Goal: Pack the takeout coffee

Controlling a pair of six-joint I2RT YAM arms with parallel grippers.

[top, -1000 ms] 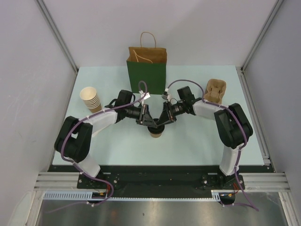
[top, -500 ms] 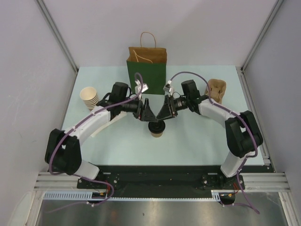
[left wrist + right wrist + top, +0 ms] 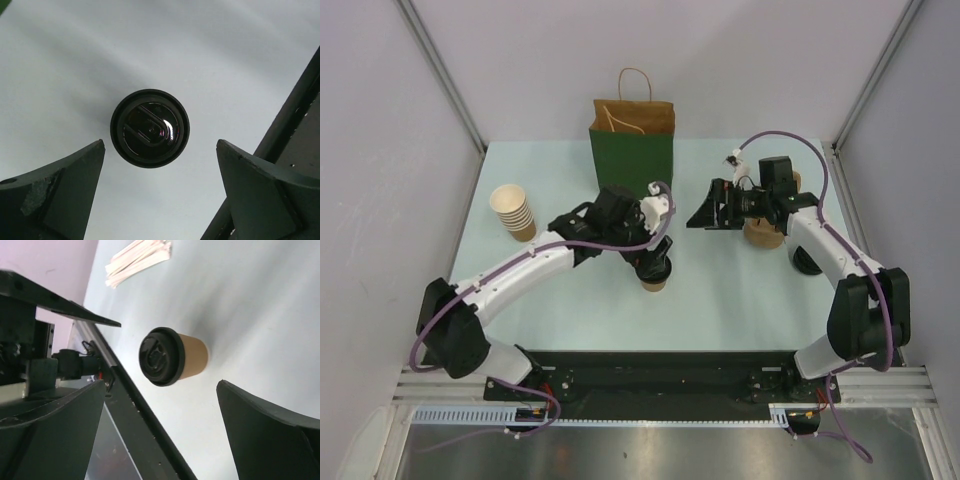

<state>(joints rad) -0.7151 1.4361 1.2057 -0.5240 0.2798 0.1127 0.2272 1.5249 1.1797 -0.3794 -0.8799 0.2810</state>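
The robot's left gripper should go down over the cup until its fingers are on both sides of the black lid (image 3: 655,271) (image 3: 150,128), and then it should close.
The takeout coffee (image 3: 654,284), a tan paper cup with a black lid, stands upright on the table near the middle front. My left gripper (image 3: 655,262) hangs straight above it, open and not touching. The left wrist view looks down on the black lid (image 3: 150,127), which sits just ahead of the wide-apart left gripper (image 3: 160,145). My right gripper (image 3: 703,212) is open and empty, off to the cup's right and farther back. Its wrist view shows the cup (image 3: 192,356) from the side, beyond the spread right gripper (image 3: 161,390). The green paper bag (image 3: 632,160) stands open at the back.
A stack of lidless paper cups (image 3: 513,211) stands at the left. A brown pulp cup carrier (image 3: 762,236) sits under my right arm. Wooden stirrers (image 3: 140,260) lie on the table left of the cup. The black base rail (image 3: 130,405) runs along the near table edge.
Both grippers were nearly shut at the cup's lid and have opened. The left one swung over the cup; the right one drew back to the right. The cup has not moved.
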